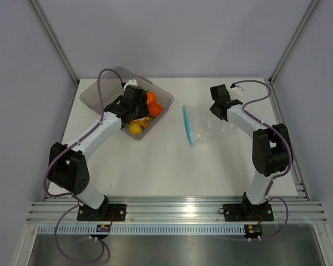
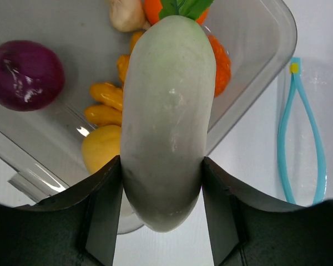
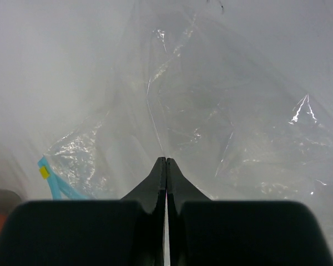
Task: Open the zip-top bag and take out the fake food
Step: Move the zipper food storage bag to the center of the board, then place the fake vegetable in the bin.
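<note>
Next, my left gripper will shift left in the wrist view, lower the radish point(image 2: 166, 122) onto bare tray beside the purple piece and release it, as that tray lies below.
My left gripper point(image 2: 162, 183) is shut on the white radish point(image 2: 166, 122) and holds it over the near rim of the grey tray point(image 2: 266, 72); the top view shows it there point(image 1: 134, 105). In the tray lie a purple piece point(image 2: 25, 75), yellow bits point(image 2: 102, 105), orange pieces point(image 2: 219, 61) and a beige piece point(image 2: 126, 14). The clear zip-top bag point(image 1: 208, 130) lies flat at centre right, its blue zip strip point(image 1: 187, 126) towards the tray. My right gripper point(image 3: 166, 162) is shut, pinching the bag's plastic point(image 3: 211, 111) near its middle.
The grey tray point(image 1: 94, 94) stands at the back left of the white table. Metal frame posts rise at both back corners. A ribbed rail point(image 1: 172, 208) runs along the near edge by the arm bases.
</note>
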Motion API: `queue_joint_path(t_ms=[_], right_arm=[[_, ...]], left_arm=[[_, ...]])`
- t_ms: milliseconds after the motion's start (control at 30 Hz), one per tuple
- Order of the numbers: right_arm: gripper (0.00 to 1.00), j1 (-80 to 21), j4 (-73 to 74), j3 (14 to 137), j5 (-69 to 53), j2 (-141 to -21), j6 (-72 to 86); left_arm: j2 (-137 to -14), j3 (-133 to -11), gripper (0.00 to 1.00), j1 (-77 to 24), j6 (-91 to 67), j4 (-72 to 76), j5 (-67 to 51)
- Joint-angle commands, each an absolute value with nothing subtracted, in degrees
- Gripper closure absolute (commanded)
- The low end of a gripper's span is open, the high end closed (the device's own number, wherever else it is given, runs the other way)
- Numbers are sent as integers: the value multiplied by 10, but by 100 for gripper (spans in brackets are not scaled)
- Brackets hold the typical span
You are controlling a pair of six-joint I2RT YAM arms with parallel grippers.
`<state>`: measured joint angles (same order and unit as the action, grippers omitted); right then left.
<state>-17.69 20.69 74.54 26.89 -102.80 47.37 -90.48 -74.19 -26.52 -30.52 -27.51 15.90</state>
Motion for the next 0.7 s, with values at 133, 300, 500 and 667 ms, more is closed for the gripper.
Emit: queue_joint_path(t_ms=[133,300,500,667], right_arm=[[100,-158,195,820,262,-1083,441],[80,-143,192,839,211,-1100,435],[26,-143,229,865,199,-1097,432],[20,-143,243,859,221,-1062,422]], left_arm=[[-937,-785,56,-213,-307,-238,201],[-976,-815,56,-202,-291,-241,224],[-1005,-825,54,-183,-294,-248,209],[-1014,-830,47,-174,-289,-252,207]])
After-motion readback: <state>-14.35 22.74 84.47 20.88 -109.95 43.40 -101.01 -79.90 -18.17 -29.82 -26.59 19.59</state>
